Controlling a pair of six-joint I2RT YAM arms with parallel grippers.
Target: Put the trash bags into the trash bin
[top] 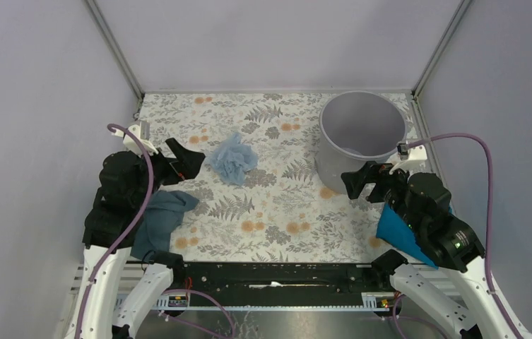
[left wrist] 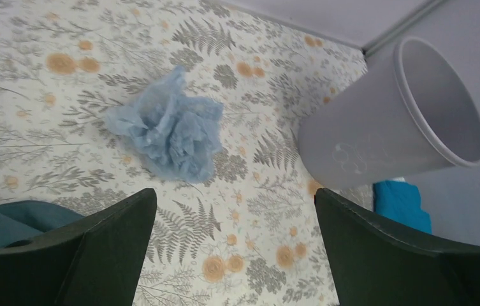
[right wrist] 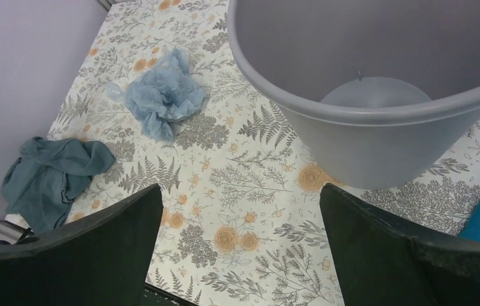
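My left gripper is high up and to the left of the trash bag's crumpled fold (top: 234, 162) (left wrist: 187, 140), so next it should move to its right in the top view and lower onto the fold.
The trash bag (top: 234, 159) is a crumpled pale-blue film lump on the floral table, left of centre; it also shows in the left wrist view (left wrist: 169, 129) and the right wrist view (right wrist: 164, 95). The trash bin (top: 362, 140) stands upright at the back right, light grey and empty inside; it shows in the left wrist view (left wrist: 384, 131) and close in the right wrist view (right wrist: 364, 121). My left gripper (top: 183, 159) is open and empty, just left of the bag. My right gripper (top: 363, 181) is open and empty, just in front of the bin.
A dark teal-grey cloth (top: 160, 220) lies by the left arm at the front left. A bright blue cloth (top: 398, 233) lies under the right arm at the front right. Grey walls enclose the table on three sides.
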